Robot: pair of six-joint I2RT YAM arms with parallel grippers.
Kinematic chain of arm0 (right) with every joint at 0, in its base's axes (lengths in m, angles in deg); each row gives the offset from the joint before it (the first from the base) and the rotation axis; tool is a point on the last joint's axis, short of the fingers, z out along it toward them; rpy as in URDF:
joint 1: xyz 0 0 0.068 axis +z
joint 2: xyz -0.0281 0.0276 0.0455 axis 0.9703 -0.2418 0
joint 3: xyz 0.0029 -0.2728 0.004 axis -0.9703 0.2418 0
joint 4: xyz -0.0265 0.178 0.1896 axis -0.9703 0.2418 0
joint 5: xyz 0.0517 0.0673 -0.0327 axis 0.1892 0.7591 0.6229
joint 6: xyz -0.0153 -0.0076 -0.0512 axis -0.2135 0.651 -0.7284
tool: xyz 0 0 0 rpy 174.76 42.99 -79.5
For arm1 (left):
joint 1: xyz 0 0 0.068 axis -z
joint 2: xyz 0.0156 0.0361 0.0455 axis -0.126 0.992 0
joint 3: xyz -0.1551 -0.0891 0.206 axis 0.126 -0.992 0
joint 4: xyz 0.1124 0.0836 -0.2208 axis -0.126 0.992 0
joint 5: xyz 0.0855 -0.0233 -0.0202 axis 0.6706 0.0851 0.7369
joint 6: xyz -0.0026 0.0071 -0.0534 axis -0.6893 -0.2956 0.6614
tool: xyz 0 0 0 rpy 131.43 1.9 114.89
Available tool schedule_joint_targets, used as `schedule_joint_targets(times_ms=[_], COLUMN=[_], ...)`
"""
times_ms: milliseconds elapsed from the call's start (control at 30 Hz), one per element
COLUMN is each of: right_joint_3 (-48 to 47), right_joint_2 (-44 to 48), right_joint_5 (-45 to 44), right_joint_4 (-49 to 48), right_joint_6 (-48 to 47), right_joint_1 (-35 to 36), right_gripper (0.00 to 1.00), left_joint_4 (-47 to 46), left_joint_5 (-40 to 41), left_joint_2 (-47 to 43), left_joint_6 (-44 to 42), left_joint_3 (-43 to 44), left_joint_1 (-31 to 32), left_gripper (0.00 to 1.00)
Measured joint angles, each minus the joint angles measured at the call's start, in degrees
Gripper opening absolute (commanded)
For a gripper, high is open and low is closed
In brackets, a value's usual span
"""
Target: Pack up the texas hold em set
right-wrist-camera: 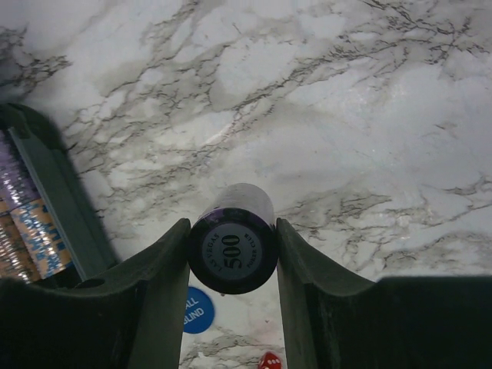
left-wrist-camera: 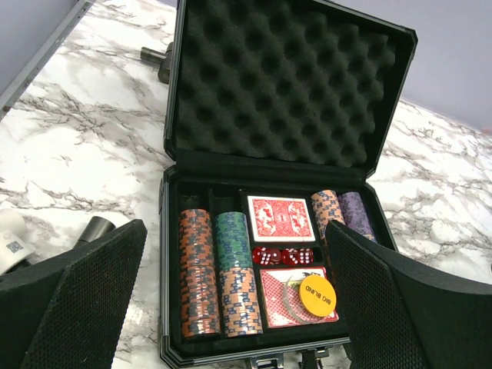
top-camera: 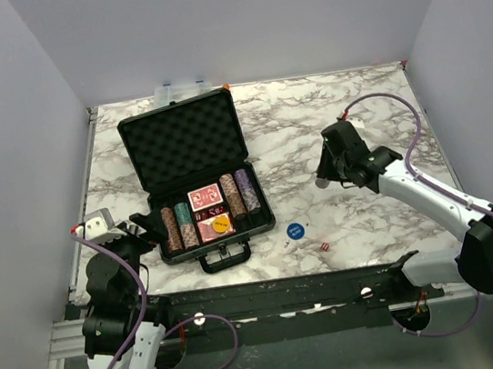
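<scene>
The dice between the decks are to the left of my right gripper in the top view. I will next move it across and down to release the stack of purple chips on them.
The black briefcase (top-camera: pixel 186 136) lies open on the marble table, foam lid up. Inside it are chip stacks (left-wrist-camera: pixel 198 273), two red-backed decks (left-wrist-camera: pixel 280 217), red dice (left-wrist-camera: pixel 283 256) and a yellow Big Blind button (left-wrist-camera: pixel 317 295). My right gripper (right-wrist-camera: pixel 233 247) is shut on a stack of purple 500 chips (right-wrist-camera: pixel 234 240), held above the table right of the case (top-camera: pixel 326 173). The blue button (top-camera: pixel 295 230) and loose red dice (top-camera: pixel 323 246) lie on the table to the right of the case. My left gripper (left-wrist-camera: pixel 231 307) is open, empty, at the case's front left.
A clear plastic box (top-camera: pixel 180 90) stands behind the case lid at the back edge. Tool handles (left-wrist-camera: pixel 152 58) lie left of the lid. A white tagged object (left-wrist-camera: pixel 11 240) sits near my left gripper. The case's handle (top-camera: pixel 223 259) points toward the front edge.
</scene>
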Motion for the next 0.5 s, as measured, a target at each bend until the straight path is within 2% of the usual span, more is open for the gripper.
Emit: schedule_joint_targets(times_ms=[200, 500], right_joint_3=[-4.81, -13.49], right_joint_2=[-0.79, -6.78], right_joint_5=[4.74, 11.41], right_joint_4=[0.09, -0.92], right_joint_6=[0.09, 0.92], right_joint_1=[0.0, 2.34], right_gripper=[0.01, 0.01], left_joint_4=[-0.11, -0.11], left_joint_5=[0.0, 0.0], left_joint_2=[-0.02, -0.02], left_joint_6=[0.0, 0.0], left_joint_3=[-0.02, -0.02], left_joint_1=[0.0, 0.02], left_gripper=[0.99, 0.99])
